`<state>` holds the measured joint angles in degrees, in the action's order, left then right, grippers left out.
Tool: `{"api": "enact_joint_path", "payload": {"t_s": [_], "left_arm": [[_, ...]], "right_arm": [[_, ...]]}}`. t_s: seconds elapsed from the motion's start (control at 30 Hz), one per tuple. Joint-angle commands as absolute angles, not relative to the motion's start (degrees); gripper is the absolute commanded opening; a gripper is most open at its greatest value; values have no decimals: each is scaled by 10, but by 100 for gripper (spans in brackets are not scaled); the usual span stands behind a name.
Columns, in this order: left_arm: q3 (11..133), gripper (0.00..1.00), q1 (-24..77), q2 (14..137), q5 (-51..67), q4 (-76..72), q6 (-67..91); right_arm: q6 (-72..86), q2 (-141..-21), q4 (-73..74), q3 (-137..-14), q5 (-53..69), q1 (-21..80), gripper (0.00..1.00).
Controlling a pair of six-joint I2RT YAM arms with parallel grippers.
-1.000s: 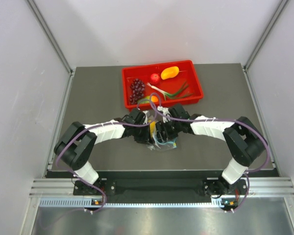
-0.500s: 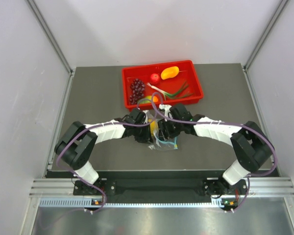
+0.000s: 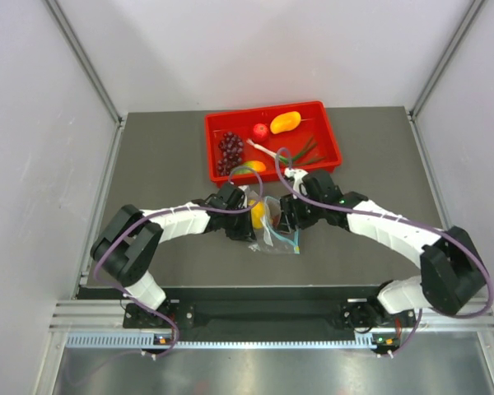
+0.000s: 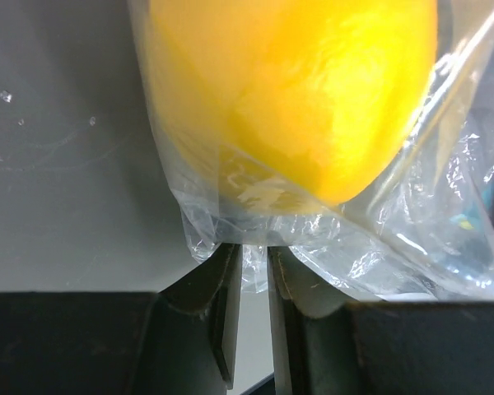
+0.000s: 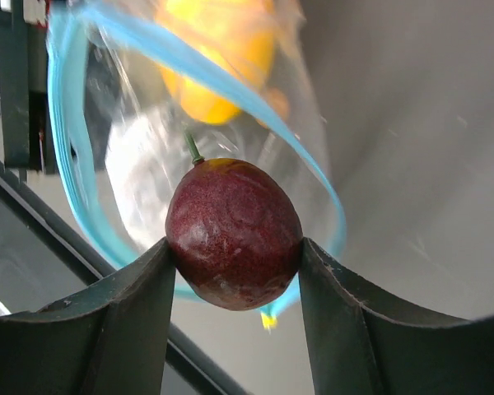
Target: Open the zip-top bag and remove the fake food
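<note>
The tray's end by the onion leaves lies outward. My right gripper should next lift the maroon piece (image 5: 233, 234) clear of the bag, move it outward over that end of the tray and let it go.
The zip-top bag (image 3: 277, 239) lies mid-table, its teal zip mouth (image 5: 66, 164) gaping open towards the right wrist camera. My left gripper (image 3: 249, 224) is shut on the bag's closed bottom edge (image 4: 255, 247). The yellow lemon (image 4: 296, 90) is inside the bag, right in front of the left fingers, and shows in the right wrist view (image 5: 218, 58) too. My right gripper (image 3: 286, 220) is shut on the dark maroon piece (image 5: 233, 234) and holds it just outside the bag's mouth. The orange-yellow mango-shaped fruit (image 3: 286, 122) lies in the red tray (image 3: 333, 148).
The red tray at the back middle also holds a purple grape bunch (image 3: 230, 148), a small red ball (image 3: 261, 131), a green onion (image 3: 292, 155) and a small orange piece (image 3: 253, 167). Grey walls stand on both sides.
My right gripper has drawn back to the right, out of the bag's mouth, with the maroon piece in it. The right elbow has swung outwards. The left gripper has kept still on the bag.
</note>
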<state>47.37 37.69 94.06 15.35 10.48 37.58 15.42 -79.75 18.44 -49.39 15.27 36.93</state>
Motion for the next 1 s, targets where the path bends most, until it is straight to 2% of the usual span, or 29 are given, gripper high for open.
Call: {"api": "enact_joint_path", "payload": {"t_s": [0.0, 0.3, 0.5, 0.7, 0.97], "left_arm": [[475, 24, 380, 940, 135, 104, 371], [491, 24, 379, 946, 135, 118, 363], [507, 24, 379, 942, 133, 133, 353], [507, 24, 379, 936, 132, 137, 353], [508, 24, 379, 924, 129, 143, 353]], "right_arm": [[141, -737, 237, -490, 135, 352, 15], [102, -650, 358, -527, 117, 288, 15], [60, -655, 383, -607, 153, 161, 15], [52, -756, 318, -705, 173, 98, 16], [70, -957, 255, -860, 172, 94, 20]]}}
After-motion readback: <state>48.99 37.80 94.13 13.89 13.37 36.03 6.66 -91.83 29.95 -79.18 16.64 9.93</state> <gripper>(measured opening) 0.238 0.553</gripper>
